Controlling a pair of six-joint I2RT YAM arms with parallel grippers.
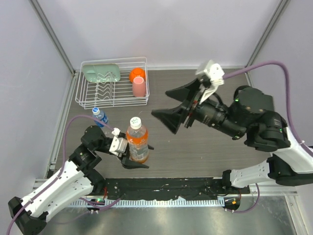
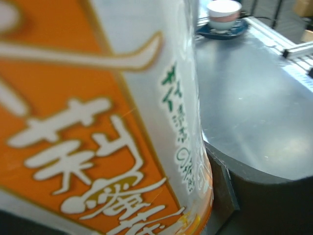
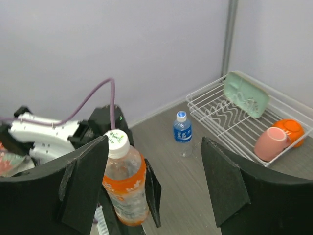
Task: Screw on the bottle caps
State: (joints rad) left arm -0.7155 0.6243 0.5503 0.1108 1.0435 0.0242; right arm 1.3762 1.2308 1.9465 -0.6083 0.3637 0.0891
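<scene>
My right gripper will next move toward the orange-drink bottle until its open fingers are on both sides of the white cap (image 1: 135, 121) (image 3: 116, 142), because that cap is to the gripper's left in the top view.
The orange-drink bottle (image 1: 137, 142) is held in the air above the table's front left with a white cap (image 1: 135, 121) on its neck. My left gripper (image 1: 140, 155) is shut on its lower body; its label (image 2: 98, 122) fills the left wrist view, with one finger (image 2: 264, 196) against it. The blue-label bottle (image 1: 100, 117) stands further back left, its bluish cap (image 1: 96, 110) on top. My right gripper (image 1: 161, 103) hangs open above and to the right of the orange bottle. In the right wrist view that white cap (image 3: 116, 142) sits beside the left finger (image 3: 80, 181), just inside the gap.
A white wire rack (image 1: 112, 102) at the back left holds a green dish (image 1: 101, 73), an orange cup (image 1: 137, 74) and a pink cup (image 1: 138, 86). Grey walls close in the back and both sides. A black strip (image 1: 161, 186) runs along the front edge.
</scene>
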